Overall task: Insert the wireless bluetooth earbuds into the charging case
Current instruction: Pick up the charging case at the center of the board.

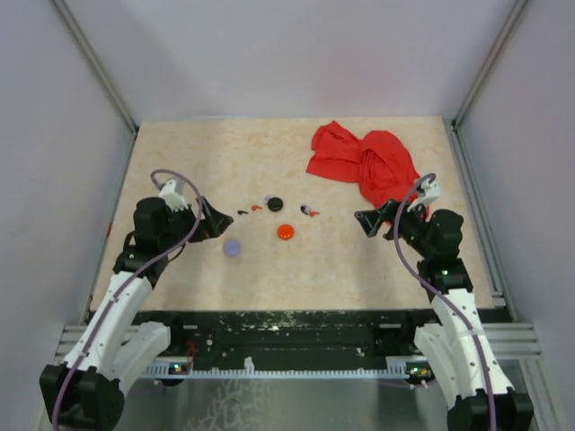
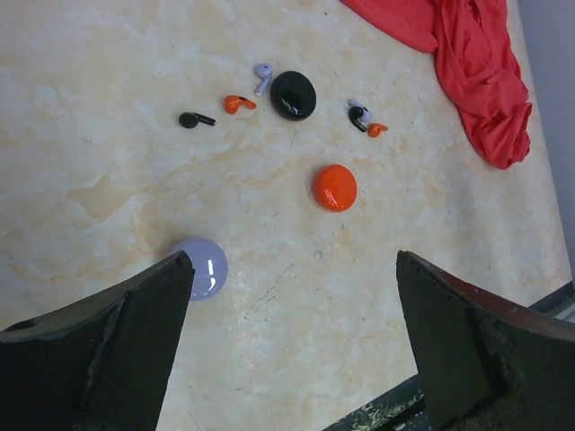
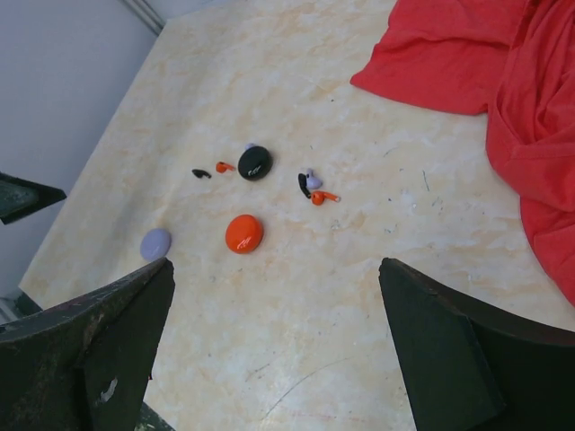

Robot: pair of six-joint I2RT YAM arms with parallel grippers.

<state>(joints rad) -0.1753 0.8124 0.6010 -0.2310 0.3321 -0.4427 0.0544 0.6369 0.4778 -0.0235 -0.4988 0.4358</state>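
Note:
The lavender disc (image 1: pixel 232 247) (image 2: pixel 205 268) lies below the left gripper and to its right in the top view, so the gripper needs to bring its open fingers over and down around it.
The charging case (image 1: pixel 275 204) (image 2: pixel 293 94) (image 3: pixel 255 162) is a round black puck lying shut on the marbled table. Tiny earbuds lie on either side of it. To its left are a black earbud (image 2: pixel 193 119) and an orange one (image 2: pixel 238 103), with a lavender one (image 2: pixel 262 76) touching the case. To its right lie a black earbud (image 2: pixel 358 117) (image 3: pixel 304 185) and an orange one (image 2: pixel 377 129). My left gripper (image 1: pixel 216 221) (image 2: pixel 293 260) hangs open, left of the group. My right gripper (image 1: pixel 367 223) (image 3: pixel 275 265) hangs open on the right. Both are empty.
A red disc (image 1: pixel 285 232) (image 2: pixel 334 187) (image 3: pixel 243 233) lies just in front of the case. A lavender disc (image 1: pixel 233 247) (image 2: pixel 202 268) (image 3: pixel 155 243) lies by my left gripper's finger. A crumpled red cloth (image 1: pixel 368 162) (image 3: pixel 503 72) covers the back right, close behind my right arm.

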